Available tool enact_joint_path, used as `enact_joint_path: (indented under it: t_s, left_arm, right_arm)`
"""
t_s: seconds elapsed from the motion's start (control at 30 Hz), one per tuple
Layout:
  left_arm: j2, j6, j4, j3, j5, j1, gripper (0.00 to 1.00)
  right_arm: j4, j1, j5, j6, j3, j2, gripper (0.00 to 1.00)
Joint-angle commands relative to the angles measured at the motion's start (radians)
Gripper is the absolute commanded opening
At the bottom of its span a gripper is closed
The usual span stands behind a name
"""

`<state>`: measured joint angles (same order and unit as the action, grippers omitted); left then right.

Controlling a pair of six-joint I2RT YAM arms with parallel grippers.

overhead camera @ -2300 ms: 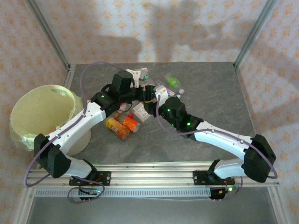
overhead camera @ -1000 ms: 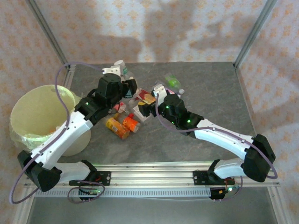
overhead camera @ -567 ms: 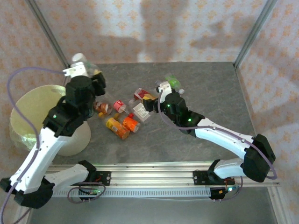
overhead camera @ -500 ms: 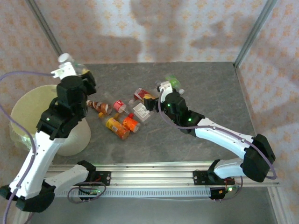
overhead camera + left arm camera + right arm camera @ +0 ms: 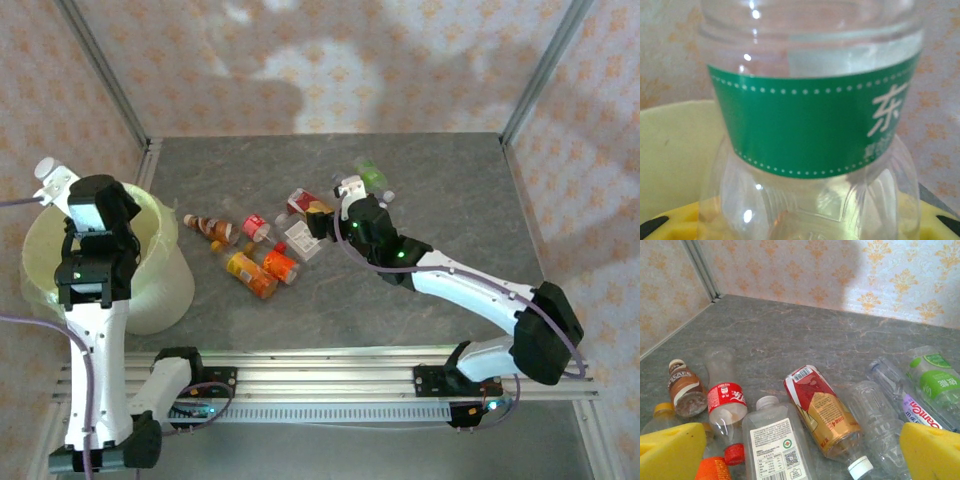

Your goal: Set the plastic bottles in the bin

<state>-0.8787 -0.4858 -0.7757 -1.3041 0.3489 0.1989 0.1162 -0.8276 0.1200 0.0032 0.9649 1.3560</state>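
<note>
I will move my left gripper back, tilting it downward, over the bin's lined opening (image 5: 146,222) (image 5: 675,150) and let go of the clear bottle, as it hangs out by the bin's far rim.
My left gripper (image 5: 70,190) is shut on a clear plastic bottle (image 5: 50,172) with a white cap and holds it over the far rim of the bin (image 5: 165,285), a big round tub lined with a pale yellow-green bag. In the left wrist view this bottle (image 5: 810,120) has a green label, and the bin's rim (image 5: 670,150) lies behind it. My right gripper (image 5: 325,215) is open, low over the pile of bottles mid-table. Its yellow pads (image 5: 670,450) flank a white-labelled clear bottle (image 5: 777,445) and a red-and-gold bottle (image 5: 827,412).
More bottles lie on the grey table: a brown one (image 5: 205,226), a red-labelled one (image 5: 255,227), two orange ones (image 5: 250,275), a green-labelled one (image 5: 370,175) and clear ones (image 5: 877,420). Metal corner posts (image 5: 535,70) and papered walls close in the table.
My left arm has swung left with the green-labelled bottle, from the table's back left to above the bin. The right arm has barely moved and has opened wider.
</note>
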Motion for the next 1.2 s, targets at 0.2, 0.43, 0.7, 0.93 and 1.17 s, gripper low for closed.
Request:
enact_joint_path:
  t_s: [0.2,0.43,0.7,0.93,1.17]
  left_arm:
    - [0.066,-0.225,0.067,0.177,-0.228,0.209,0.4]
    - [0.056,-0.305,0.095,0.255,-0.239,0.312,0.46]
    - [0.013,-0.389,0.119,0.287,-0.278,0.355,0.66]
    - [-0.031,-0.408,0.102,0.233,-0.313,0.356,0.83]
    - [-0.037,-0.415,0.098,0.209,-0.339,0.357,0.88]
  right_arm:
    - [-0.032,0.005,0.021,0.007,0.026,0.0,0.99]
    - [-0.048,0.005,0.023,-0.002,0.018,-0.007,0.99]
    - [-0.062,0.005,0.026,-0.003,0.013,-0.011,0.99]
    - [-0.064,0.005,0.038,-0.003,0.011,-0.012,0.99]
    - [-0.048,0.007,0.056,0.021,0.005,-0.011,0.99]
